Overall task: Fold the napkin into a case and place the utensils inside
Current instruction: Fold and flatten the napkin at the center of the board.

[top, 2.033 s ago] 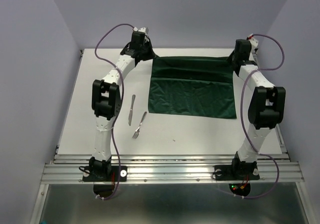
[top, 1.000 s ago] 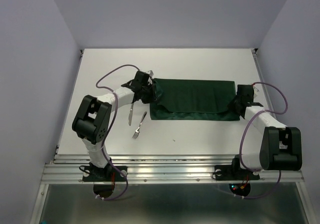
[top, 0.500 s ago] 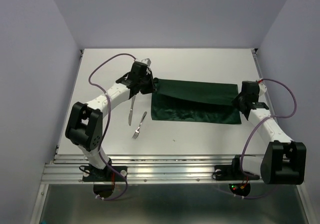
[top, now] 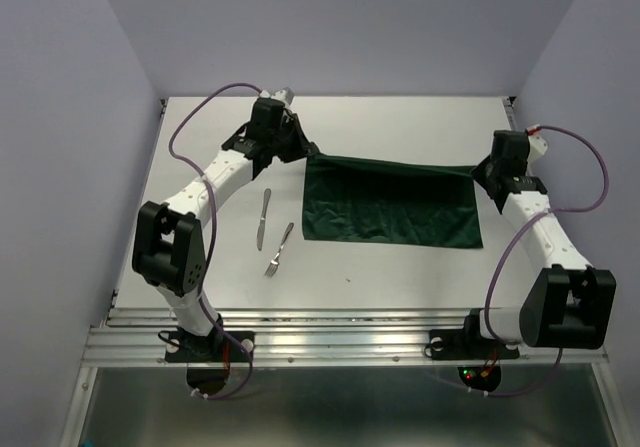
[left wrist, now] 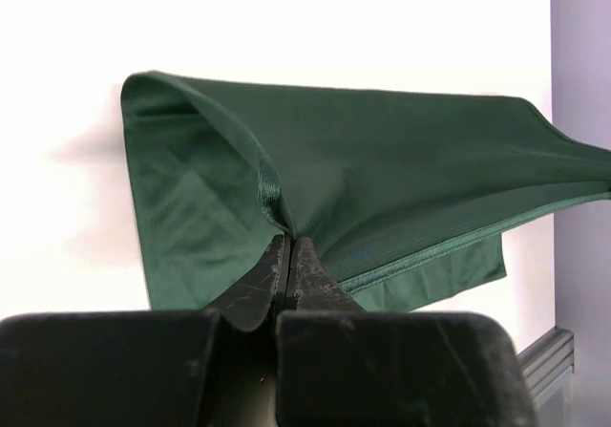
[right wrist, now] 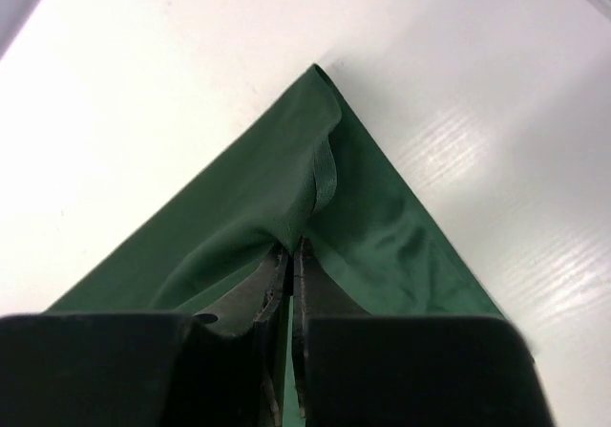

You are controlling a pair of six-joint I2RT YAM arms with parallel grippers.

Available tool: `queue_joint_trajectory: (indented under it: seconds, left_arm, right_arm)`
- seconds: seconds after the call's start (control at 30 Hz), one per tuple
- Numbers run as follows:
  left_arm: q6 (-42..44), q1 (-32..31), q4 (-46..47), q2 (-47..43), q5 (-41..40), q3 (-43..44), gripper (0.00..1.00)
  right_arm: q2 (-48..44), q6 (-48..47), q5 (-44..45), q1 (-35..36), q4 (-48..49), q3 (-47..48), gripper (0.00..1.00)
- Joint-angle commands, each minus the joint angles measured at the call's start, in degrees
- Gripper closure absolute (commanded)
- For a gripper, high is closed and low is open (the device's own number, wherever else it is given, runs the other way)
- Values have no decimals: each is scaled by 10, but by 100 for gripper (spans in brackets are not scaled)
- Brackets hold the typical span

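The held part of the napkin goes back toward the napkin's near corner next. My right gripper releases it there, since that corner lies uncovered, back from my gripper.
The dark green napkin lies folded on the white table, its far edge lifted and pulled taut between both arms. My left gripper is shut on the napkin's far left corner. My right gripper is shut on the far right corner. In both wrist views the jaws are pressed together with cloth bunched at the tips. The utensils lie left of the napkin: a silver knife and a silver fork, apart from both grippers.
The white table ends in a metal rail at the near edge, where both arm bases sit. Lilac walls close in the left, right and back sides. Purple cables loop off each wrist.
Both grippers have carried the napkin's top layer toward me and up, so the cloth looks shorter front to back. The knife and fork have not moved.
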Motion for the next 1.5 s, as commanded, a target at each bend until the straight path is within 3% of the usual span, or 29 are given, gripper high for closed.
queue_joint_trajectory:
  seconds: [0.0, 0.6, 0.77, 0.97, 1.47]
  left_arm:
    - [0, 13, 0, 24, 3, 59, 100]
    - [28, 25, -55, 101, -17, 186, 100]
    - [35, 25, -50, 41, -6, 104, 100]
    - [13, 19, -7, -34, 19, -64, 100]
    - [9, 5, 52, -76, 19, -198, 100]
  right_arm:
    - [32, -11, 38, -15, 5, 59, 99]
    - [156, -57, -20, -33, 34, 215, 99]
    - [127, -58, -23, -33, 29, 178, 99]
    - [80, -43, -29, -33, 25, 92, 99]
    - [23, -36, -30, -33, 19, -45, 99]
